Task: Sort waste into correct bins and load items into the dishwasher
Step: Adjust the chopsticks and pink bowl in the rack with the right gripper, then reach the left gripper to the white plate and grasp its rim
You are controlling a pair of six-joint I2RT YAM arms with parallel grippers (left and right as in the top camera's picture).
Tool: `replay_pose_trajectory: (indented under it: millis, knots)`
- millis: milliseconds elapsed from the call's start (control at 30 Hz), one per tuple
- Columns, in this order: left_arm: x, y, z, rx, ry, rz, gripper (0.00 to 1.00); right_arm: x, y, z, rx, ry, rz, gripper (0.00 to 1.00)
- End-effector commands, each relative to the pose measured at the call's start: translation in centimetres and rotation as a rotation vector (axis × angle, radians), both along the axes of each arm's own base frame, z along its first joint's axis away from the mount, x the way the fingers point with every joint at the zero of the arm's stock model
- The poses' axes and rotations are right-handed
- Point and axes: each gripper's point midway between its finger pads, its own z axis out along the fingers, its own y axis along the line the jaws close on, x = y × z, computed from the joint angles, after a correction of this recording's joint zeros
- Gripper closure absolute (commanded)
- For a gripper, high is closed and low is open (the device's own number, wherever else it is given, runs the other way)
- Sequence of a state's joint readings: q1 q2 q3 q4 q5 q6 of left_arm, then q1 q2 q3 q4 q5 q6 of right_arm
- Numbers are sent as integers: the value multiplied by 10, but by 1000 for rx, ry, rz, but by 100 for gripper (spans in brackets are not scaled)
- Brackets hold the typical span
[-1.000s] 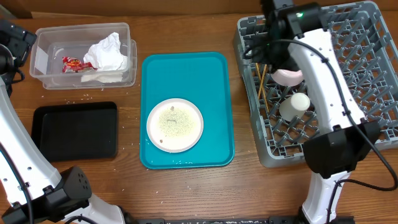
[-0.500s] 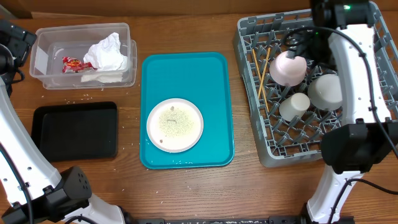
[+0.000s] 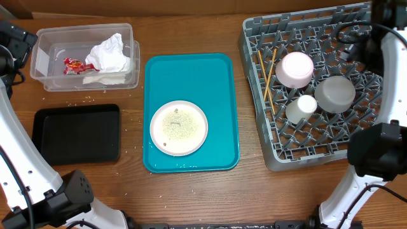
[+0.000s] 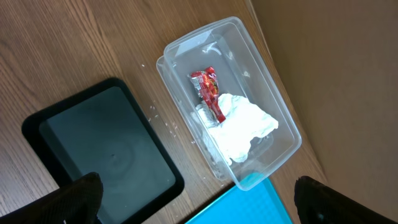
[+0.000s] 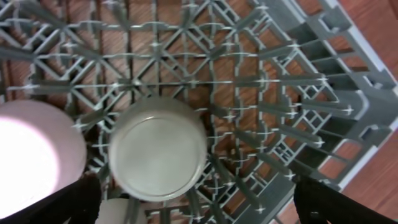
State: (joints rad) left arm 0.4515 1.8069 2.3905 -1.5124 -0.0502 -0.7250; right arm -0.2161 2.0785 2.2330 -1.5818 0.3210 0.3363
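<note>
I will move my left gripper to the right in the overhead view and down onto the white plate's rack-side rim (image 3: 206, 123), because grains of rice are still on it.
The clear tub (image 3: 44, 38) at the back left holds crumpled white napkins (image 3: 109, 54) and a red-and-white wrapper (image 3: 75, 65). In front of it lies the empty black tray (image 3: 76, 133). The white plate (image 3: 197, 137), strewn with rice grains (image 3: 177, 124), rests on a teal tray (image 3: 191, 76). In the grey dish rack (image 3: 356, 137) sit the upturned pink bowl (image 3: 297, 69), the upturned grey-green bowl (image 3: 335, 93), the white cup (image 3: 301, 108) and the chopsticks (image 3: 267, 79). My left gripper (image 4: 199, 205) hangs open above the tub (image 4: 186, 37) and the black tray (image 4: 106, 149). My right gripper (image 5: 199, 208) is open over the grey-green bowl (image 5: 157, 148), holding nothing.
Loose rice grains (image 3: 82, 100) dot the wood between the tub and the black tray. My right arm (image 3: 385, 51) stands along the rack's right side, my left arm (image 3: 9, 57) at the table's left edge. The teal tray's corner (image 4: 255, 205) shows under the left wrist.
My right arm has swung from the rack's left part to its right edge, uncovering the pink bowl and the grey-green bowl. The left arm has not moved.
</note>
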Motion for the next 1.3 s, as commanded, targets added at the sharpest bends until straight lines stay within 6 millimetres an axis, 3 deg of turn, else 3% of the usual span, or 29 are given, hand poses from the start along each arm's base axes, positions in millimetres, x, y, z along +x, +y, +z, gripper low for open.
replay_pose_trajectory:
  millis: [0, 67, 133, 200, 367, 433, 600, 667, 767, 867, 1000, 1267]
  knots:
    - [2, 0, -2, 14, 14, -12, 0, 0, 1, 23, 8, -77, -6, 0]
    - [9, -4, 1, -39, -41, 17, 0, 1, 1, 23, 10, -78, -6, 0]
    - [18, -26, 1, -178, -96, -20, 0, 1, 1, 23, 10, -78, -6, 0]
    - [25, -63, 4, -338, -135, -156, 0, 1, 1, 23, 10, -78, -6, 0]
    - [28, -161, 16, -492, -156, -605, 8, 1, 1, 23, 10, -78, -6, 0]
    - [16, -210, 7, -486, -71, -754, 10, 1, 1, 23, 10, -78, -6, 0]
    - [-6, -291, -23, -266, 145, -937, 9, 1, 1, 23, 10, -78, -6, 0]
    - [-11, -310, -40, -111, 232, -918, 25, 1, 1, 23, 10, -78, -6, 0]
    - [-17, -339, -70, 76, 340, -889, 30, 1, 1, 23, 10, -78, -6, 0]
    - [-23, -367, -103, 96, 439, -916, 35, 1, 1, 23, 10, -78, -6, 0]
    - [-25, -385, -158, 93, 596, -870, 48, 1, 1, 23, 10, -78, -6, 0]
    - [-12, -416, -248, 56, 762, -888, 53, 1, 1, 23, 10, -78, -6, 0]
